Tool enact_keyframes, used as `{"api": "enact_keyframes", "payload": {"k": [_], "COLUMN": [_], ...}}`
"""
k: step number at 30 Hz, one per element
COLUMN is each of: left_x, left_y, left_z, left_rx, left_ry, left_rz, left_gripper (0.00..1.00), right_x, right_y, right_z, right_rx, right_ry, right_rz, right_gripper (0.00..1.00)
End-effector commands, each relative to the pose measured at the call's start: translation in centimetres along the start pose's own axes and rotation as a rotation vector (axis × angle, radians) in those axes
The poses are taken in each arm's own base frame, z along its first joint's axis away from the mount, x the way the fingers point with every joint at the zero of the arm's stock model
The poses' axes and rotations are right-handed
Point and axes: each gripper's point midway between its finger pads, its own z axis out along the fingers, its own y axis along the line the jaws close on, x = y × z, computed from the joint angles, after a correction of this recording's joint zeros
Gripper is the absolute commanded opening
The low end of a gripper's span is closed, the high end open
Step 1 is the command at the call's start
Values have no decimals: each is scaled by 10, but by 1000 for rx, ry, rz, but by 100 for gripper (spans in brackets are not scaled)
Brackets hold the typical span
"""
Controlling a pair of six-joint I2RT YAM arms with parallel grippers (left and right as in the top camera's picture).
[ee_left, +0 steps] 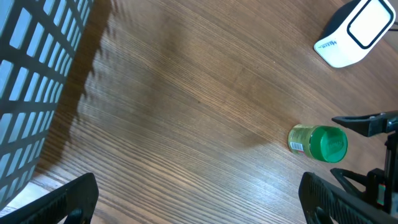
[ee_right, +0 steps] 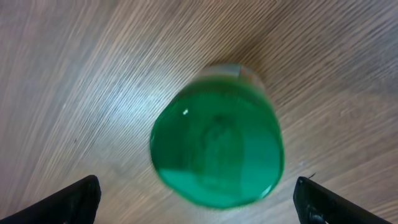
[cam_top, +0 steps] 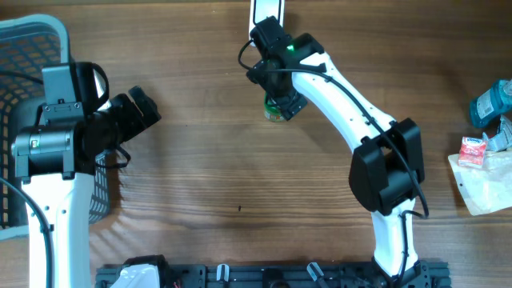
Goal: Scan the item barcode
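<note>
My right gripper is just above the green lid (cam_top: 274, 114) (ee_right: 217, 152), with the lid lined up between its open fingers. I will lower them past the lid's sides and close.
A small jar with a green lid (cam_top: 274, 114) stands upright on the wooden table at the far middle. My right gripper (cam_top: 282, 98) hovers directly over it, open, with a finger on either side of the lid (ee_right: 217, 152) and touching nothing. In the left wrist view the jar (ee_left: 317, 143) shows a small barcode patch (ee_left: 297, 147) on its label. The white scanner (cam_top: 265, 10) stands at the far edge just behind the jar. Beside the basket, my left gripper (cam_top: 142, 110) is open and empty, over bare wood (ee_left: 199, 199).
A grey plastic basket (cam_top: 32, 48) fills the far left, under the left arm. At the right edge lie a blue item (cam_top: 492, 104), a red-and-white packet (cam_top: 474, 150) and a clear plastic bag (cam_top: 490, 184).
</note>
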Motion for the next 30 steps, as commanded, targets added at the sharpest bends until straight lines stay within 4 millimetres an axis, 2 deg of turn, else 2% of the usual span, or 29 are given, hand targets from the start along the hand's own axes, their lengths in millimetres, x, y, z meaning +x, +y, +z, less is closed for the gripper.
{"api": "enact_keyframes", "payload": {"k": [1,6,12,15,17,26,30], "left_x": [-6,-6,-6,-6,-6,-6,-6], "left_y": [2,2,2,2,2,2,2], "left_z": [-7,-7,-7,-7,-7,-7,-7], "left_rx": [-6,-6,-6,-6,-6,-6,-6], "left_ry": [-34,-34,-34,-34,-34,-33,-33], "left_rz": [-14,-14,-14,-14,-14,-14,-14], "left_gripper": [100,100,100,100,100,100,100], "right_x": [3,0,-5,-5,-5,-2,-1], "right_y": [-7,-4,-12,-14,-14,-25,-29], "right_z": [27,47,50,50,50,50,50], "right_rx": [42,28,59,69,68,107,119], "right_ry": [72,120,102,105,106,121,127], "right_rz": [44,61,64,59,36,-42,-73], "right_gripper": [100,100,99,87,84,93,94]}}
